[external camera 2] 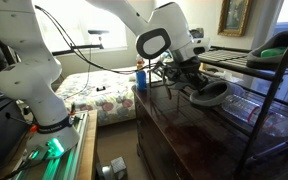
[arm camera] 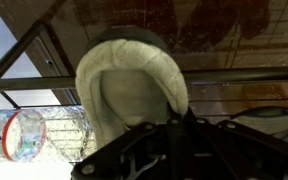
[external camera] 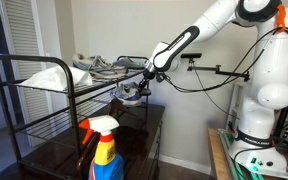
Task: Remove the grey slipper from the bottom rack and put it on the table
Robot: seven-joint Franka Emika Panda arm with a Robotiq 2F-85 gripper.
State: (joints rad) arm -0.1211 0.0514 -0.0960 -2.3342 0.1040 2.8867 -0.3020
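The grey slipper still hangs beside the rack's bars, so my gripper must next pull back, then lower to the bare tabletop before the rack and release.
My gripper is shut on the rim of the grey slipper and holds it in the air at the long open side of the black rack, above the dark brown table. In an exterior view the slipper hangs under the gripper, at the front edge of the rack's lower shelf. The wrist view shows the slipper's pale fleecy lining with my gripper's jaws pinching its edge. The lower shelf is a wire shelf; it also shows in an exterior view. The table top also shows there.
A dark shoe lies on the upper shelf, and a pale shoe with more shoes beyond it. A blue spray bottle with a red trigger stands on the table. A clear round container shows in the wrist view.
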